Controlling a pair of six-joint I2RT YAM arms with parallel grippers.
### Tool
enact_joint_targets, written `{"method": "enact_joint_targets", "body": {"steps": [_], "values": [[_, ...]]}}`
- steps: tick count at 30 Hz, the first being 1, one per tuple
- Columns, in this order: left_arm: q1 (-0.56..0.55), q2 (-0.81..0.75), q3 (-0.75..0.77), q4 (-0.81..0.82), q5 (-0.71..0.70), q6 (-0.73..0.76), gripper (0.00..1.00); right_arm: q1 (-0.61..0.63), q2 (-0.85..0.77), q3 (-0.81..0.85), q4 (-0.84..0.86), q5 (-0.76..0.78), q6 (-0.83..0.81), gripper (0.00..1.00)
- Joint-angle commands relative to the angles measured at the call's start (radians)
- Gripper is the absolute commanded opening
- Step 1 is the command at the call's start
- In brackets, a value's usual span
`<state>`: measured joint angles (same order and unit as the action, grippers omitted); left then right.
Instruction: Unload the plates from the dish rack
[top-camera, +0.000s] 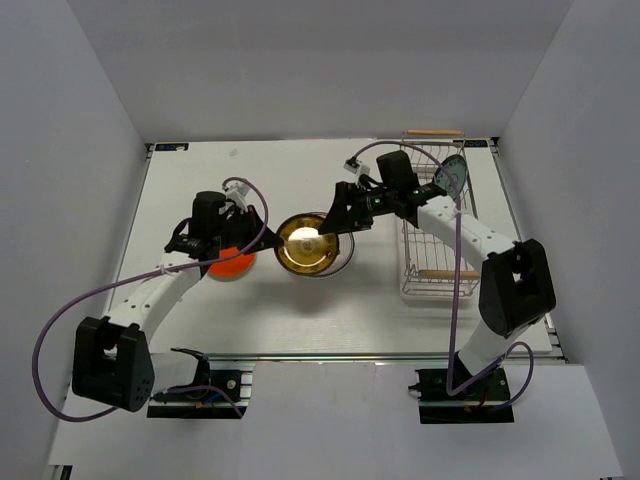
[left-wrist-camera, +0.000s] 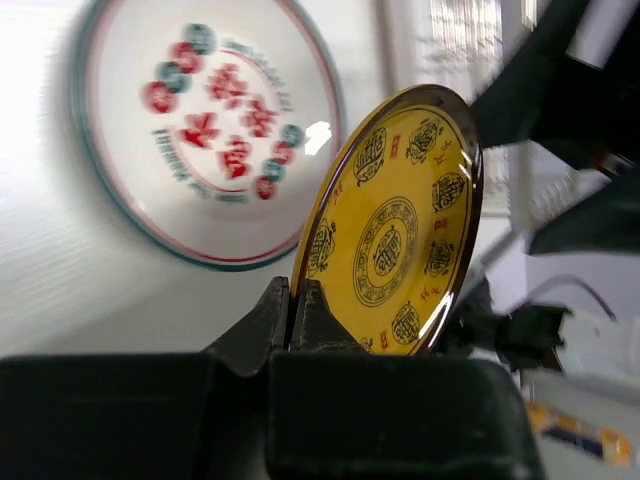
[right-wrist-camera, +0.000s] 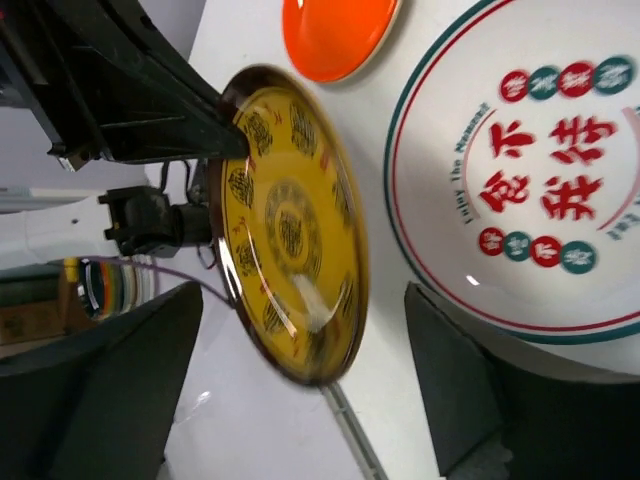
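My left gripper carries the yellow plate to the left in the top view next. Then it lowers it onto the orange-red plate (top-camera: 232, 262), which lies flat and empty.
A yellow plate with a dark rim (left-wrist-camera: 395, 230) is held tilted, face up, above the table, and my left gripper (left-wrist-camera: 293, 300) is shut on its rim. In the right wrist view the same yellow plate (right-wrist-camera: 290, 225) sits between the fingers of my open right gripper (right-wrist-camera: 300, 390), touching neither. From above, the yellow plate (top-camera: 312, 245) hangs mid-table between the left gripper (top-camera: 278, 240) and the right gripper (top-camera: 345, 215). A white plate with red circle marks (left-wrist-camera: 205, 130) lies flat beneath it. An orange-red plate (top-camera: 232, 262) lies to the left. The dish rack (top-camera: 437, 285) stands at the right with a teal plate (top-camera: 455, 173) upright in it.
The rack's wooden handles (top-camera: 435, 132) mark its far and near ends. The right arm's forearm (top-camera: 470, 235) stretches across the rack. A purple cable (top-camera: 60, 330) loops beside the left arm. White walls close the table on three sides.
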<state>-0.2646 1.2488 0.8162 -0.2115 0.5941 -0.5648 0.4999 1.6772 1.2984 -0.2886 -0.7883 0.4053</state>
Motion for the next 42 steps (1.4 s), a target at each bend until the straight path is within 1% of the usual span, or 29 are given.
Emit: {"method": "enact_joint_targets", "body": {"steps": [1, 2, 3, 4, 5, 7, 8, 9, 10, 11, 12, 13, 15, 19, 21, 23, 27, 30, 34, 37, 38, 39, 40, 42], "values": [[0.016, -0.080, 0.040, -0.094, -0.180, -0.059, 0.00, -0.012, -0.050, 0.056, -0.017, 0.079, 0.001, 0.89], [0.027, -0.095, 0.038, -0.113, -0.230, -0.084, 0.00, -0.014, -0.066, 0.058, -0.029, 0.177, 0.001, 0.89], [0.027, -0.112, 0.040, -0.152, -0.364, -0.128, 0.00, -0.015, -0.077, 0.058, -0.056, 0.225, 0.006, 0.89], [0.027, -0.147, 0.038, -0.173, -0.432, -0.154, 0.00, -0.027, -0.086, 0.056, -0.069, 0.310, 0.015, 0.89], [0.027, -0.163, 0.034, -0.215, -0.488, -0.197, 0.00, -0.029, -0.111, 0.046, -0.076, 0.343, 0.015, 0.89], [0.037, -0.189, 0.032, -0.264, -0.665, -0.240, 0.00, -0.041, -0.143, 0.027, -0.089, 0.400, 0.020, 0.89], [0.038, -0.207, 0.038, -0.313, -0.713, -0.277, 0.00, -0.044, -0.177, 0.003, -0.090, 0.466, 0.026, 0.89], [0.051, -0.212, 0.043, -0.346, -0.820, -0.299, 0.00, -0.049, -0.195, -0.013, -0.090, 0.497, 0.030, 0.89], [0.060, -0.216, 0.049, -0.371, -0.867, -0.314, 0.00, -0.067, -0.214, -0.030, -0.092, 0.559, 0.039, 0.89], [0.061, -0.210, 0.063, -0.429, -0.916, -0.348, 0.00, -0.067, -0.253, -0.045, -0.090, 0.589, 0.046, 0.89], [0.071, -0.206, 0.067, -0.448, -0.992, -0.354, 0.00, -0.084, -0.267, -0.074, -0.087, 0.613, 0.049, 0.89], [0.082, -0.201, 0.066, -0.475, -1.019, -0.360, 0.00, -0.087, -0.295, -0.083, -0.090, 0.654, 0.050, 0.89], [0.093, -0.177, 0.067, -0.494, -1.060, -0.380, 0.00, -0.109, -0.318, -0.100, -0.103, 0.687, 0.052, 0.89], [0.103, -0.151, 0.049, -0.483, -1.071, -0.391, 0.00, -0.136, -0.364, -0.122, -0.116, 0.770, 0.037, 0.89], [0.113, -0.147, 0.038, -0.471, -1.067, -0.388, 0.00, -0.158, -0.366, -0.129, -0.124, 0.784, 0.035, 0.89], [0.113, -0.143, 0.035, -0.447, -1.059, -0.380, 0.00, -0.167, -0.364, -0.134, -0.124, 0.784, 0.036, 0.89], [0.113, -0.098, 0.038, -0.445, -1.083, -0.386, 0.00, -0.198, -0.347, -0.148, -0.109, 0.719, 0.033, 0.89], [0.113, -0.069, 0.043, -0.447, -1.096, -0.392, 0.00, -0.213, -0.343, -0.152, -0.104, 0.704, 0.032, 0.89], [0.113, -0.022, 0.052, -0.443, -1.094, -0.395, 0.00, -0.228, -0.346, -0.156, -0.104, 0.702, 0.030, 0.89], [0.113, -0.018, 0.052, -0.437, -1.102, -0.405, 0.00, -0.241, -0.350, -0.157, -0.110, 0.709, 0.026, 0.89], [0.113, -0.019, 0.049, -0.433, -1.100, -0.405, 0.05, -0.247, -0.352, -0.159, -0.112, 0.713, 0.021, 0.89], [0.113, -0.019, 0.049, -0.427, -1.097, -0.403, 0.16, -0.253, -0.352, -0.159, -0.116, 0.722, 0.021, 0.89], [0.113, -0.019, 0.051, -0.427, -1.093, -0.402, 0.22, -0.258, -0.355, -0.159, -0.118, 0.727, 0.021, 0.89], [0.113, -0.019, 0.052, -0.437, -1.100, -0.400, 0.39, -0.265, -0.355, -0.156, -0.124, 0.735, 0.018, 0.89]]}}
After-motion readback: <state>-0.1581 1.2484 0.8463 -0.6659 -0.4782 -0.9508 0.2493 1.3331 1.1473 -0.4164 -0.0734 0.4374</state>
